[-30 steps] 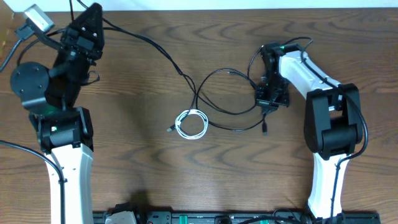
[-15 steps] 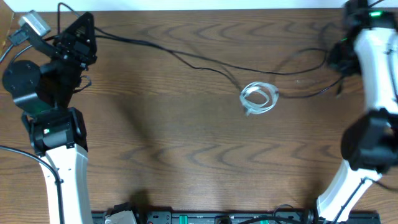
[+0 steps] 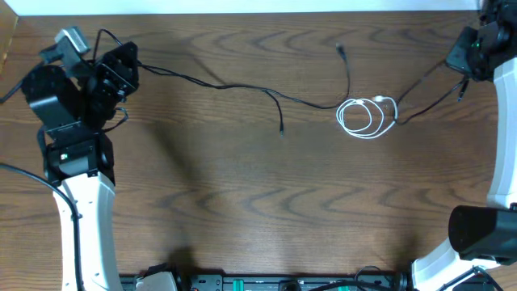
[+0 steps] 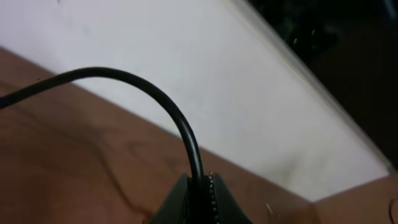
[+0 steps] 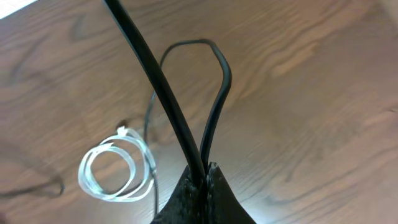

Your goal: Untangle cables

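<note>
My left gripper swings back toward the white coil (image 5: 115, 167) next, tilting down, and then releases the black cable over bare wood.
A thin black cable (image 3: 218, 83) runs from my left gripper (image 3: 129, 69) rightward across the table; one plug end lies at mid-table and another end rises toward the far edge. The white cable (image 3: 365, 117) lies coiled right of centre, with black cable threaded by it. A second black stretch (image 3: 424, 81) leads up to my right gripper (image 3: 463, 60) at the far right. In the left wrist view, the left gripper (image 4: 200, 188) is shut on one black strand (image 4: 155, 93). The right gripper (image 5: 205, 172) is shut on two black strands (image 5: 163, 93), with the white coil (image 5: 115, 167) below it.
The wooden table (image 3: 242, 194) ends at a white strip (image 3: 242, 6) along the far edge. The left arm's base (image 3: 81, 202) stands at the left and the right arm's base (image 3: 477, 234) at the lower right. A black rail (image 3: 266, 283) lines the near edge.
My right gripper has swung from mid-table to the far right corner, pulling the black cable out long and dragging the white coil rightward. The left gripper moved down and kept its grip.
</note>
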### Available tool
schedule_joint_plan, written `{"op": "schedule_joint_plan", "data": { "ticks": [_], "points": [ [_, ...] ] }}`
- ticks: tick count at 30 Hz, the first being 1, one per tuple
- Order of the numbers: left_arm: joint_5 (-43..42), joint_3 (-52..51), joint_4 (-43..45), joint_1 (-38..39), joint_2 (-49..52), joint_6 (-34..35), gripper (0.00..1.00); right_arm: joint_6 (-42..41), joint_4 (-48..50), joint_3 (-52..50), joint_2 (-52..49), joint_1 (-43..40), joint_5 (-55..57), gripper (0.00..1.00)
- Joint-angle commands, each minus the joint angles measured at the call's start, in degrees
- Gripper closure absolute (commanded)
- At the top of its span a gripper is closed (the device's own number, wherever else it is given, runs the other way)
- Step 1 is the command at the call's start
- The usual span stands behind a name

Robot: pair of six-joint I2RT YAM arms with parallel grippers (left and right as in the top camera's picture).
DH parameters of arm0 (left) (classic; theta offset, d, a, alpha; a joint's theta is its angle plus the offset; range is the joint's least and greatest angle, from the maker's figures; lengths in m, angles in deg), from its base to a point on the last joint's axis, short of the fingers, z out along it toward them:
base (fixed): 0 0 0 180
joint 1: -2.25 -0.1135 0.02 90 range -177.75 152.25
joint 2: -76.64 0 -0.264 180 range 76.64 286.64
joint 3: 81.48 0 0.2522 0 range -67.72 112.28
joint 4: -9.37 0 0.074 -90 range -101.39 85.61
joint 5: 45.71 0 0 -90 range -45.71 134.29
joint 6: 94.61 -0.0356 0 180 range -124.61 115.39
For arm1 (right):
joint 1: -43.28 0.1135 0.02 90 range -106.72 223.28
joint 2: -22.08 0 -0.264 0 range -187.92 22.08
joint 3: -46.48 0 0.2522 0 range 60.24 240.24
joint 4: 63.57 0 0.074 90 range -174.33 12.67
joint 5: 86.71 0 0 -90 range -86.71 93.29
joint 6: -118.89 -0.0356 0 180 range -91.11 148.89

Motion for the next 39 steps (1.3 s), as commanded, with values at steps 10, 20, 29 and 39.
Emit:
{"op": "schedule_joint_plan", "data": {
  "ticks": [10, 20, 29, 39],
  "points": [
    [0.33, 1.38, -16.52, 10.91, 0.94, -13.6, 0.93, 17.14, 6.64, 0.52, 3.26, 2.97, -26.45, 0.99],
    [8.5, 1.36, -32.44, 18.45, 4.9, -19.04, 0.92, 19.28, 11.5, 0.52, 8.46, 2.97, -27.78, 0.99],
    [8.5, 1.36, -35.95, 22.58, 10.34, -19.23, 0.93, 20.06, 7.3, 0.48, 9.29, 3.06, -36.04, 0.99],
    [8.5, 1.36, -34.69, 25.03, 11.58, -20.31, 0.92, 20.22, -0.98, 0.33, 7.85, 7.96, -42.66, 0.99]
  ]
}}
